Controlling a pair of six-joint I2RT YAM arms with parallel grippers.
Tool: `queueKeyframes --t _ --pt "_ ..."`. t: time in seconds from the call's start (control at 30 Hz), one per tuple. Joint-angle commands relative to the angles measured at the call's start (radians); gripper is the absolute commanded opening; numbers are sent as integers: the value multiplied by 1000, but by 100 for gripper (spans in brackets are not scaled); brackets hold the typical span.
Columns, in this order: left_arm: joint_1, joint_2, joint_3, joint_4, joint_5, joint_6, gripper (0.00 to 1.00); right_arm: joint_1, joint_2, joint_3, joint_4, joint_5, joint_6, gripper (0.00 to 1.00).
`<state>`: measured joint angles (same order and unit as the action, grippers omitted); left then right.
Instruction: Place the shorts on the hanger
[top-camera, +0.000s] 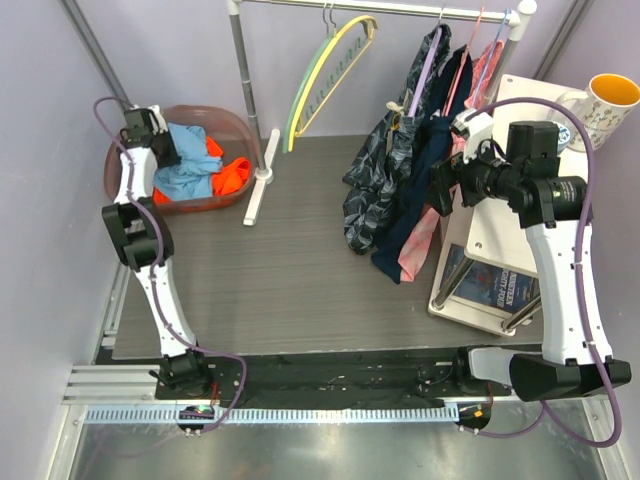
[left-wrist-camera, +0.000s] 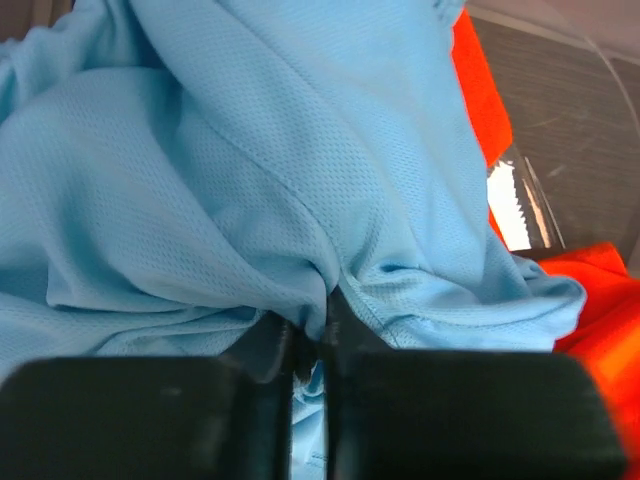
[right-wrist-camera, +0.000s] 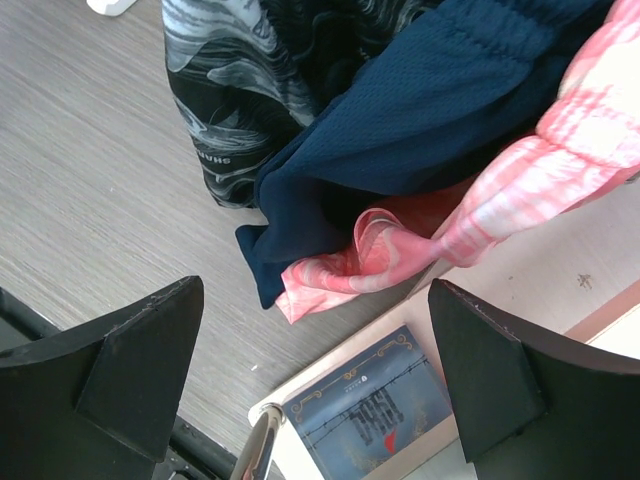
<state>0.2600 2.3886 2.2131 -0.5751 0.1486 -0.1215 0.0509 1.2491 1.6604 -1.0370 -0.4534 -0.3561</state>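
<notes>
The open tabletop has room to spread the fold. My left gripper needs to move the fold up out of the basket (top-camera: 236, 125), then back and down toward the open tabletop to release it.
The light blue shorts (top-camera: 188, 165) lie in a brown basket (top-camera: 236, 125) at the far left, on top of an orange garment (top-camera: 232, 176). My left gripper (top-camera: 163, 147) is down in the basket, shut on a fold of the shorts (left-wrist-camera: 250, 200). The yellow hanger (top-camera: 322, 80) hangs on the rail at the back, paired with a pale green one. My right gripper (top-camera: 440, 190) is open and empty, held above the table beside the hanging dark clothes (right-wrist-camera: 400, 120).
A clothes rail (top-camera: 380, 8) with a white stand (top-camera: 257, 185) spans the back. Dark patterned, navy and pink clothes (top-camera: 400, 190) hang at right. A white side shelf (top-camera: 500, 260) holds a book (right-wrist-camera: 375, 415); a mug (top-camera: 605, 105) stands at far right.
</notes>
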Motion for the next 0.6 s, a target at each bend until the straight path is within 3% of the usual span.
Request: queueKeyframes --t 0.0,0.17,0.4,0.57 --pt "4 -98 43 15 103 3 0 17 -23 19 -15 15 -27 100" --pt "2 -312 36 -98 234 14 0 24 -34 36 -27 -8 -32 100" --pt "-28 -578 43 -210 315 16 0 50 -19 74 -87 -105 -52 100" --pt "-94 -673 141 -291 353 -3 0 105 -14 93 -101 -108 -61 100"
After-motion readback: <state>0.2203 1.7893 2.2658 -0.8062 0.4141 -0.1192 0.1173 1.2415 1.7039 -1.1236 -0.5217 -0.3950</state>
